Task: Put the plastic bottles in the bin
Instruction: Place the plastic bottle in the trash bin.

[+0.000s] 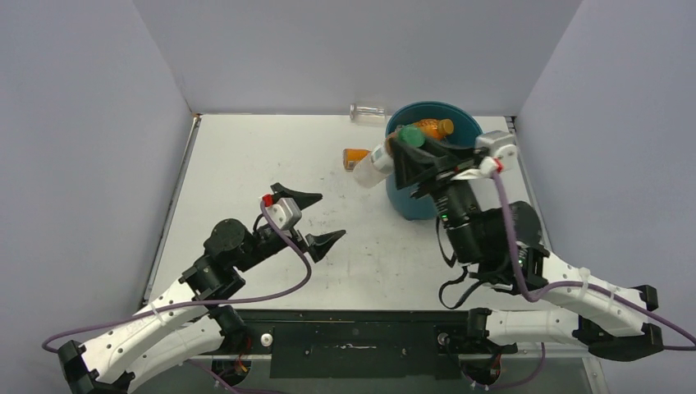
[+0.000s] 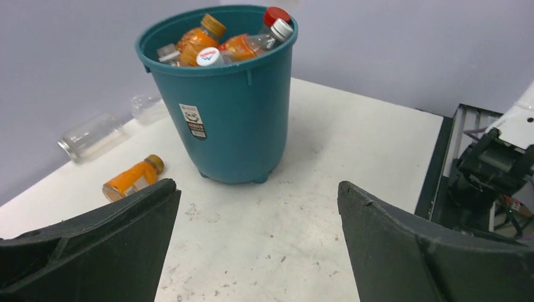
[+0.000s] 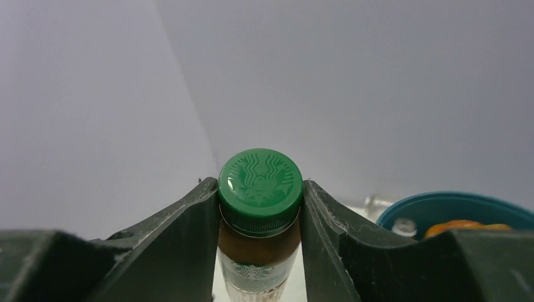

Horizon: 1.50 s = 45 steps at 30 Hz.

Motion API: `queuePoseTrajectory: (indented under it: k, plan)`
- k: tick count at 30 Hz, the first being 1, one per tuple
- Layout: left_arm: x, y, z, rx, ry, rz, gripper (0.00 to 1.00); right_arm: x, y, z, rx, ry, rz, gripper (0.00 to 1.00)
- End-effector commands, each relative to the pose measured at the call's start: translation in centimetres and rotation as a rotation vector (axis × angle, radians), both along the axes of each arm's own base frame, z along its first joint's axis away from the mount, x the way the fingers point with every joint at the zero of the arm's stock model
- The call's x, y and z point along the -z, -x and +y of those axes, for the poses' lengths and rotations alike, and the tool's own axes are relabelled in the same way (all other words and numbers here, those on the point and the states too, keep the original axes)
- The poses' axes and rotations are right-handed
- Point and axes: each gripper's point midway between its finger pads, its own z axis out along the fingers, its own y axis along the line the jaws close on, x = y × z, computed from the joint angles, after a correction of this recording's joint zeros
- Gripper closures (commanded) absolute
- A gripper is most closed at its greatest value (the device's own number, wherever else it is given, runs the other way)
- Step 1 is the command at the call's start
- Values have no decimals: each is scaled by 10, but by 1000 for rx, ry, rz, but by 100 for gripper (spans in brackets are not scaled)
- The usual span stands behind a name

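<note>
My right gripper holds the green-capped bottle, and the bottle's body hangs outside the bin's rim. My right gripper needs to move outward and down next, into the bin's opening (image 1: 431, 121) (image 3: 458, 215) below it, to let go.
The teal bin (image 1: 443, 123) stands at the back right, piled with orange and clear plastic bottles (image 2: 208, 44) up to its rim (image 2: 189, 66). My right gripper (image 1: 408, 146) is shut on a green-capped bottle (image 3: 260, 182), gripped just under the cap and held tilted at the bin's left rim (image 3: 453, 204). One orange bottle (image 1: 355, 158) lies on the table left of the bin, and it shows again in the left wrist view (image 2: 132, 178). My left gripper (image 1: 331, 216) hovers wide open over the table's middle, with nothing between its fingers (image 2: 94, 251).
A clear glass jar (image 1: 367, 112) lies against the back wall left of the bin, seen on its side in the left wrist view (image 2: 94, 135). Grey walls close in three sides. The right arm's base (image 2: 494, 167) sits at the table's near edge.
</note>
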Motion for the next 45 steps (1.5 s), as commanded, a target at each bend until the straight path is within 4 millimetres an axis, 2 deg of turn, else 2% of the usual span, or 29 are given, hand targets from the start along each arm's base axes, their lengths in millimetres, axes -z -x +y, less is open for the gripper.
queuePoseTrajectory:
  k: [1, 2, 5, 7, 9, 12, 16, 18, 25, 27, 30, 35, 41, 43, 45]
  plan:
    - [-32, -8, 13, -83, 92, -109, 4, -51, -13, -92, 370, -115, -146, 95]
    - [-31, -9, 14, -88, 93, -109, 4, -55, -16, -103, 437, -122, -171, 95]
    - [-31, -8, 15, -94, 96, -118, 4, -52, -36, -113, 572, -36, -204, 95]
    - [-31, -8, 14, -92, 100, -123, 4, -44, -56, -118, 630, -7, -206, 95]
    - [-30, -7, 12, -84, 99, -125, 4, -33, -86, -124, 658, 12, -198, 95]
    - [-28, -6, 10, -73, 94, -124, 4, -10, -130, -142, 646, -32, -159, 95]
    - [-26, -5, 9, -74, 99, -122, 4, 25, -184, -155, 574, -72, -59, 95]
    - [-23, -4, 7, -68, 93, -124, 4, 47, -203, -163, 550, -76, 0, 95]
    - [-23, -3, 5, -57, 92, -120, 4, 105, -216, -152, 468, -43, 142, 95]
    - [-22, -2, 4, -51, 88, -118, 4, 127, -219, -148, 451, -12, 210, 95]
    - [-20, -2, 3, -47, 84, -114, 4, 155, -214, -149, 448, 2, 263, 95]
    - [-18, -2, 1, -41, 77, -109, 4, 180, -206, -147, 426, 19, 315, 95]
    - [-15, -2, -2, -31, 67, -103, 4, 213, -206, -138, 377, 91, 406, 95]
    - [-14, -2, -3, -29, 64, -102, 4, 215, -206, -138, 378, 104, 414, 95]
    - [-13, -2, -3, -27, 60, -104, 4, 200, -202, -143, 397, 77, 359, 95]
